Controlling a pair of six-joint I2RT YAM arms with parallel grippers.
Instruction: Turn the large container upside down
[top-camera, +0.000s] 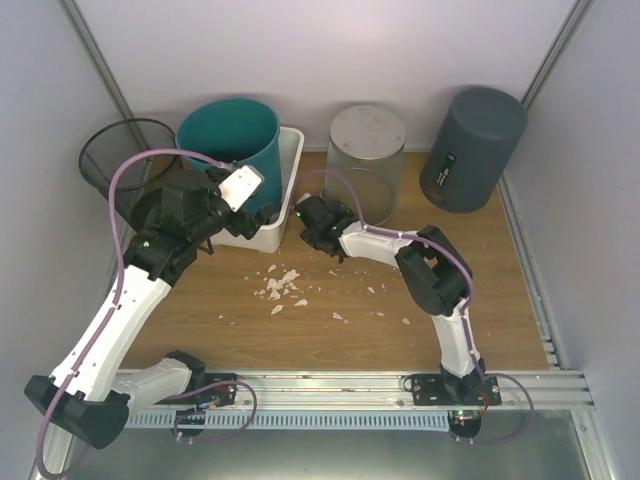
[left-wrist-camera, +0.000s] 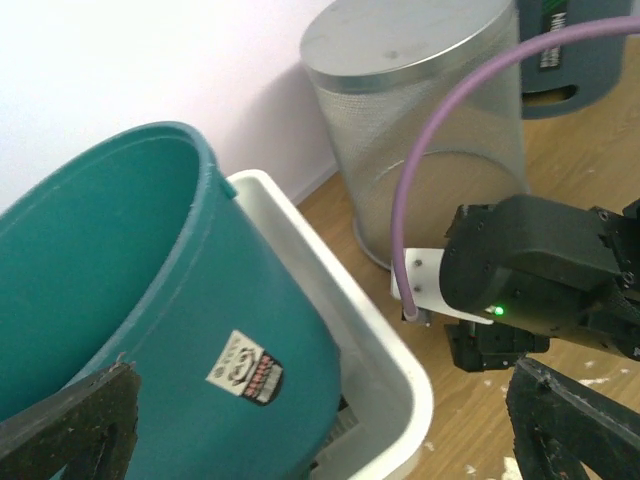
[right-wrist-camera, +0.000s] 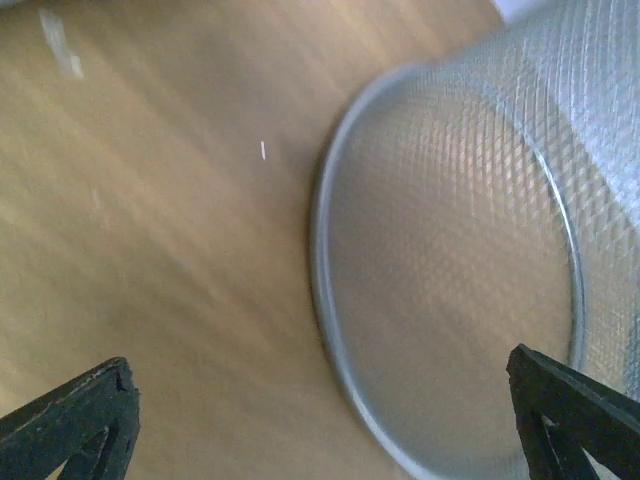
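Observation:
Since the teal bucket still leans mouth-up, I need to tip my left gripper downward and lower it to straddle the bucket's near rim (top-camera: 254, 155) (left-wrist-camera: 158, 290), then close.
A silver mesh container (top-camera: 367, 150) stands upside down at the back centre, solid base up and rim on the wood (right-wrist-camera: 470, 280). A teal bucket (top-camera: 228, 130) leans mouth-up inside a white tub (top-camera: 290, 165); it also shows in the left wrist view (left-wrist-camera: 150, 300) with the tub (left-wrist-camera: 350, 330). My left gripper (top-camera: 255, 215) hovers open over the tub's near corner, its jaws (left-wrist-camera: 320, 440) wide with nothing between them. My right gripper (top-camera: 308, 218) is open just left of the mesh container, low over the table, jaws (right-wrist-camera: 320, 430) holding nothing.
A dark grey bin (top-camera: 472, 145) stands at the back right and a black mesh basket (top-camera: 125, 155) at the back left. White crumbs (top-camera: 280, 288) lie scattered mid-table. Walls close in on three sides. The two grippers are close together.

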